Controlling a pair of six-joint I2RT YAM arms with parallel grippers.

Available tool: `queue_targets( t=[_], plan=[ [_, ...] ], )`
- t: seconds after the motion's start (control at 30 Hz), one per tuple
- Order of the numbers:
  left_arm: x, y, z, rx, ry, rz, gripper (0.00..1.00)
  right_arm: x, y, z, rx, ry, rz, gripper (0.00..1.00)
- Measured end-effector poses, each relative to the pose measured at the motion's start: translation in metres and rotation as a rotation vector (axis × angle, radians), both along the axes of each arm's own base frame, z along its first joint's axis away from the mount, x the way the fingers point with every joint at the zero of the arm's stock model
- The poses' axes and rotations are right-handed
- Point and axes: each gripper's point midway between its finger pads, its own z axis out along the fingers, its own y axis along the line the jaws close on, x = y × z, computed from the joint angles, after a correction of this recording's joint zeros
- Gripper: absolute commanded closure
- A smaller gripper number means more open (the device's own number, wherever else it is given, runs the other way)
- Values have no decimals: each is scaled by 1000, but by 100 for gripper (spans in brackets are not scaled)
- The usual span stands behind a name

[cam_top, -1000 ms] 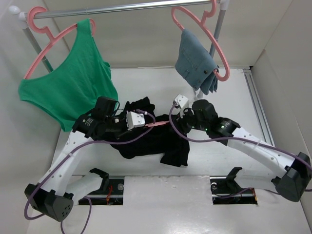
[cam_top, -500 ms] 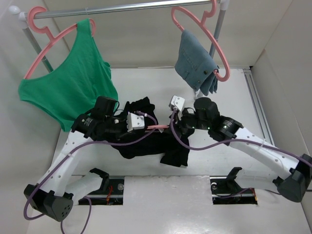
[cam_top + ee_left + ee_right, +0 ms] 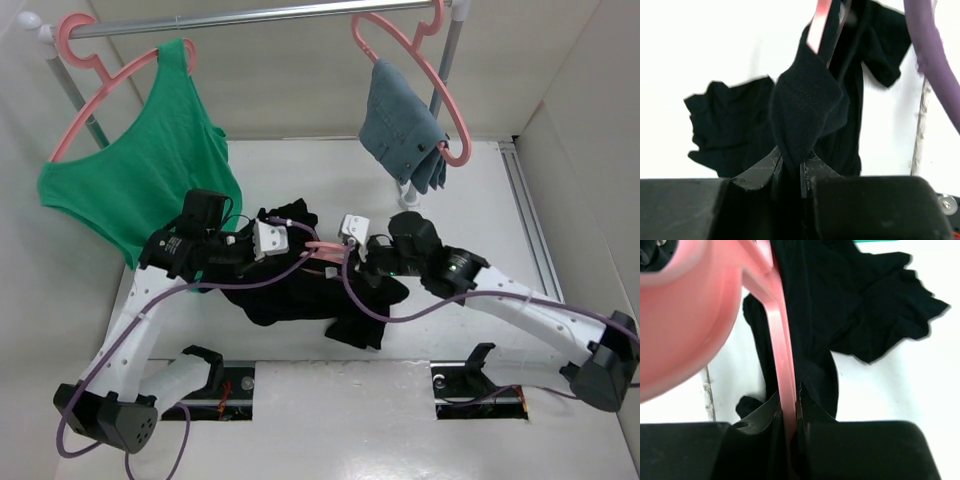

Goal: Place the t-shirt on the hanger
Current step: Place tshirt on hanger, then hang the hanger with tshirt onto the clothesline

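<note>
My right gripper should next lift the pink hanger up and outward to the part of the metal bar [image 3: 388, 5] beside the denim garment's hanger and let go of it there, because that part is empty.
The black t-shirt [image 3: 300, 295] lies crumpled on the white table between the two arms. My left gripper [image 3: 293, 243] is shut on a bunched fold of the t-shirt [image 3: 807, 110], lifted off the table; its jaws [image 3: 790, 167] pinch the fabric. The pink hanger [image 3: 326, 250] runs between both grippers, partly inside the shirt. My right gripper [image 3: 347, 262] is shut on the hanger's thin bar [image 3: 780, 355], which passes straight between its jaws [image 3: 788, 412]. The shirt [image 3: 840, 310] hangs beside that bar. The pink end of the hanger [image 3: 819, 25] shows above the held fold.
A metal rail [image 3: 250, 18] crosses the back. On it hang a green tank top [image 3: 140, 180] on a pink hanger at left and a blue-grey denim garment [image 3: 405, 130] on another pink hanger at right. White walls enclose the table. Purple cables trail from both wrists.
My right gripper moved left and slightly to the front, with the hanger still held by its bar. The left arm shifted slightly left and back with the shirt fold still held.
</note>
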Motion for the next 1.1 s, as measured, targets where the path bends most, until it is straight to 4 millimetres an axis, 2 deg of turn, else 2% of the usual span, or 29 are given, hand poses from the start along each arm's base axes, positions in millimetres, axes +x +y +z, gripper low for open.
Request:
queue_targets(
  t=[0.13,0.3,0.4,0.43,0.53,0.6,0.63,0.7,0.97,1.0,1.1],
  plan=[
    [13,6,10,-66,-7,1,100,-9,-26,13,22,-40,-62,100],
    [37,22,10,-136,78,30,100,-17,-53,27,32,-51,-135,100],
    [39,18,7,-159,130,13,74,-21,-59,26,19,-26,-149,100],
    [40,20,5,-159,142,23,60,-24,-61,24,6,-6,-150,100],
    [52,33,2,-137,144,108,47,-26,-62,37,-3,19,-156,100],
    [58,38,5,-125,121,146,39,-20,-60,57,0,31,-176,100],
    [59,38,9,-124,101,157,27,-16,-57,69,10,30,-187,100],
    [62,40,22,-135,48,190,13,-11,-52,89,17,39,-206,100],
    [79,50,94,-247,-145,402,6,21,-44,173,0,40,-323,100],
    [83,51,102,-269,-155,430,0,30,-43,184,11,29,-349,100],
    [96,55,127,-341,-183,525,0,63,-48,208,33,5,-436,100]
  ],
)
